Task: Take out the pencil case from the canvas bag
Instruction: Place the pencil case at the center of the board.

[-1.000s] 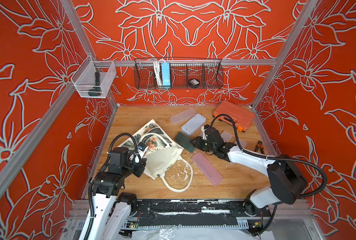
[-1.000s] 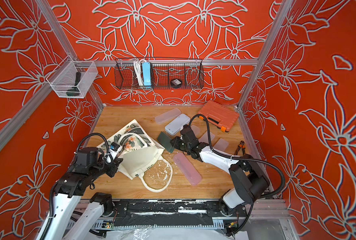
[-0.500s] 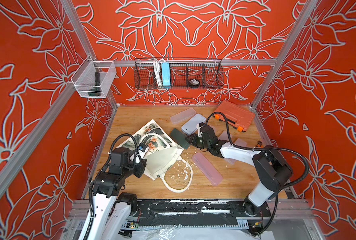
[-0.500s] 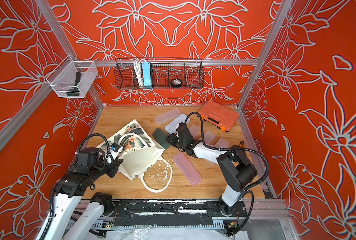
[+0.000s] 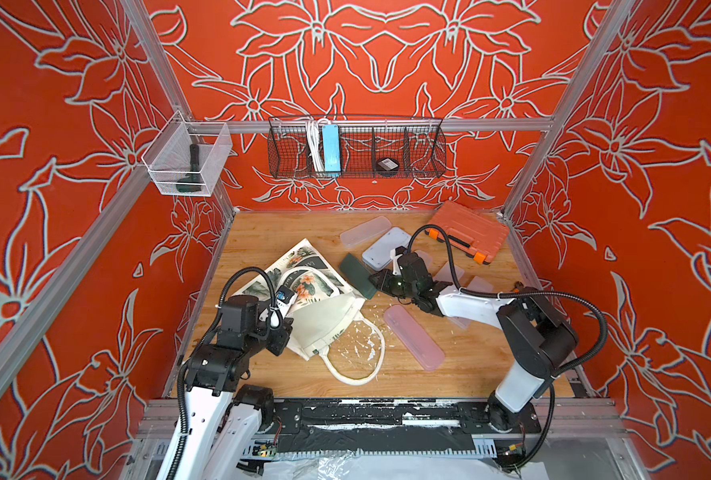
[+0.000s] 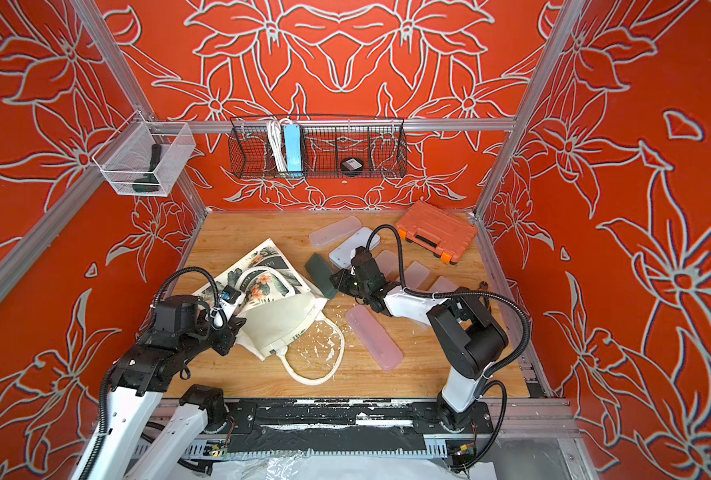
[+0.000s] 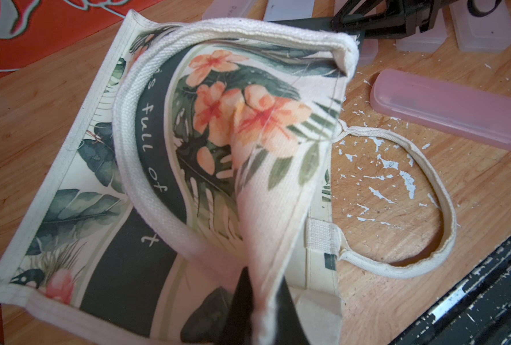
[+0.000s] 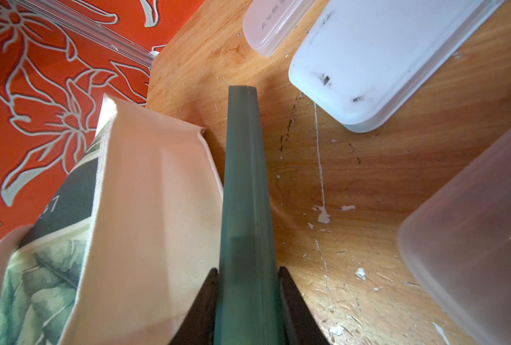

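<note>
My right gripper holds the pencil case, which is already outside. Next it should lower the case onto the bare wood (image 8: 301, 195) right beside the bag and let go of it.
The canvas bag (image 5: 324, 320) (image 6: 283, 322) lies on the wooden table with its floral panel up and one white handle loop trailing toward the front. My left gripper (image 5: 281, 338) (image 7: 261, 313) is shut on the cloth edge of the bag's mouth (image 7: 263, 209), holding it up. The pencil case (image 5: 356, 270) (image 6: 320, 270) (image 8: 245, 194) is a dark green slim box. It is outside the bag, on edge, right beside the bag's cream side (image 8: 146, 209). My right gripper (image 5: 376, 282) (image 8: 248, 277) is shut on its near end.
A pink case (image 5: 414, 336) lies right of the handle loop. A white case (image 5: 387, 253) and several translucent cases sit behind my right gripper, with an orange toolbox (image 5: 468, 230) at the back right. A wire basket (image 5: 356, 147) and a clear bin (image 5: 185, 160) hang on the walls.
My right gripper has carried the green pencil case a little left and toward the back, and the right arm's elbow has swung left. The left arm and bag have stayed put.
</note>
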